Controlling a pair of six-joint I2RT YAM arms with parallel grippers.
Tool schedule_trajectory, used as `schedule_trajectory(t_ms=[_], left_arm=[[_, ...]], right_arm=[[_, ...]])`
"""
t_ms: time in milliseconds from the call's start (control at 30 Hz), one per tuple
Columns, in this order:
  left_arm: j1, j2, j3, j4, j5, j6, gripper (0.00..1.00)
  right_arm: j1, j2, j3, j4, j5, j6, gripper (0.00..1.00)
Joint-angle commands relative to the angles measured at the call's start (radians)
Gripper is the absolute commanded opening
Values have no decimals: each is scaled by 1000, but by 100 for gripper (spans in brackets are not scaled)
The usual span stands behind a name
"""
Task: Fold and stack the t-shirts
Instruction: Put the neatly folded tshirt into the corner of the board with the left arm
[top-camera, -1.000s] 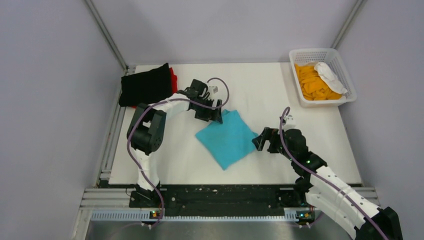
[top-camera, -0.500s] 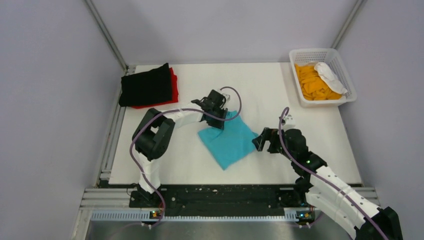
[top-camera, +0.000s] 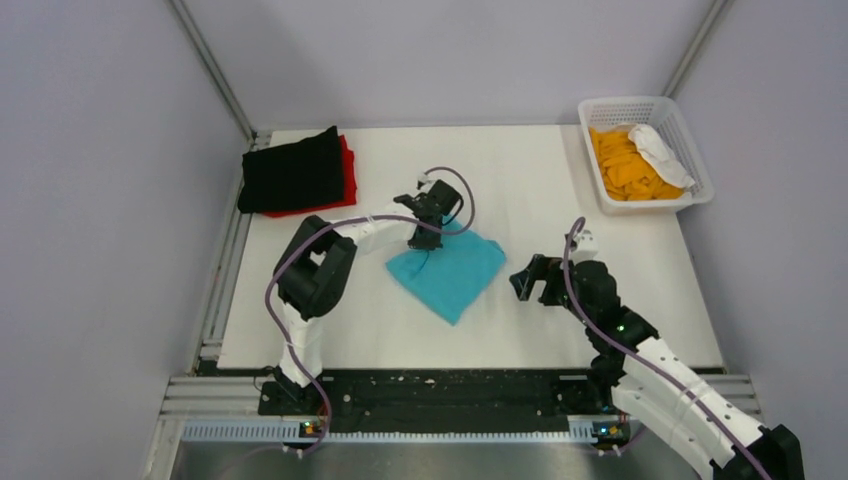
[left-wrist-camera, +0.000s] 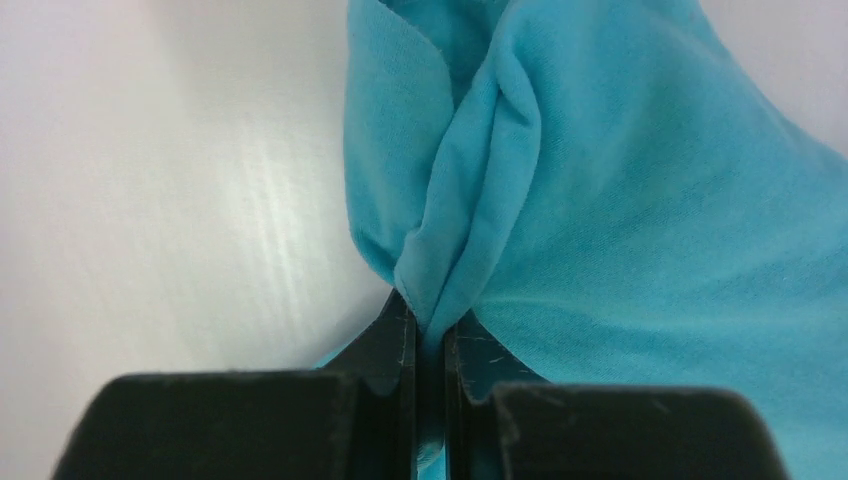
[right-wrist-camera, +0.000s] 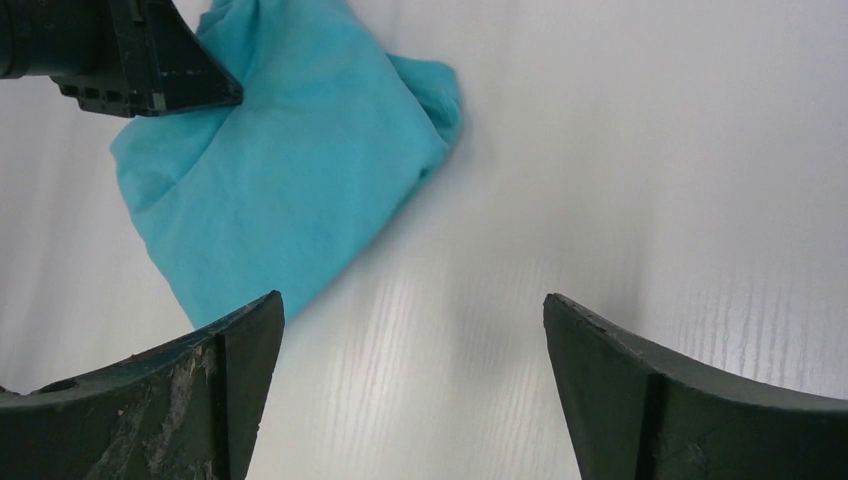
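Observation:
My left gripper needs to lift the turquoise shirt outward over the black t-shirt (top-camera: 293, 172) next, then lower it and let it go there, since that folded shirt is already on top of the red one.
A folded turquoise-blue t-shirt (top-camera: 448, 272) lies mid-table. My left gripper (top-camera: 424, 238) is shut on the middle of its far-left edge; in the left wrist view a pinched ridge of the turquoise cloth (left-wrist-camera: 470, 240) runs down between the closed jaws of the left gripper (left-wrist-camera: 430, 325). My right gripper (top-camera: 524, 281) stands open just right of the shirt, holding nothing. From the right wrist view, the turquoise shirt (right-wrist-camera: 290, 190) lies ahead to the left, and the open right gripper (right-wrist-camera: 412, 300) hovers over bare table. A black t-shirt (top-camera: 293, 172) lies folded on a red one (top-camera: 346, 163) at the far left.
A white lattice basket (top-camera: 692, 150) at the far right corner holds orange cloth (top-camera: 624, 168) and a white crumpled piece (top-camera: 661, 153). The table's (top-camera: 560, 190) white top is bordered by grey walls behind and at both sides.
My left gripper closed on the middle of the shirt's far-left edge and pulled it slightly, bunching the cloth. The shirt shifted a little to the left. The right gripper drew back slightly to the right.

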Motion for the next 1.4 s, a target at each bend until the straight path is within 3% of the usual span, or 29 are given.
schedule_trajectory(t_ms=[0, 233, 467, 867, 1367], left_arm=[[114, 17, 56, -79, -208, -14, 0], [229, 61, 196, -126, -419, -26, 0], [358, 82, 350, -122, -420, 24, 0], [383, 38, 443, 26, -614, 376, 0], [417, 15, 668, 29, -585, 513, 0]], right_arm=[[-8, -34, -4, -11, 59, -16, 99], [-8, -49, -10, -16, 97, -23, 99], [-8, -42, -8, -16, 137, -38, 99], [-7, -14, -1, -14, 169, -50, 99], [-8, -10, 0, -12, 194, -45, 99]])
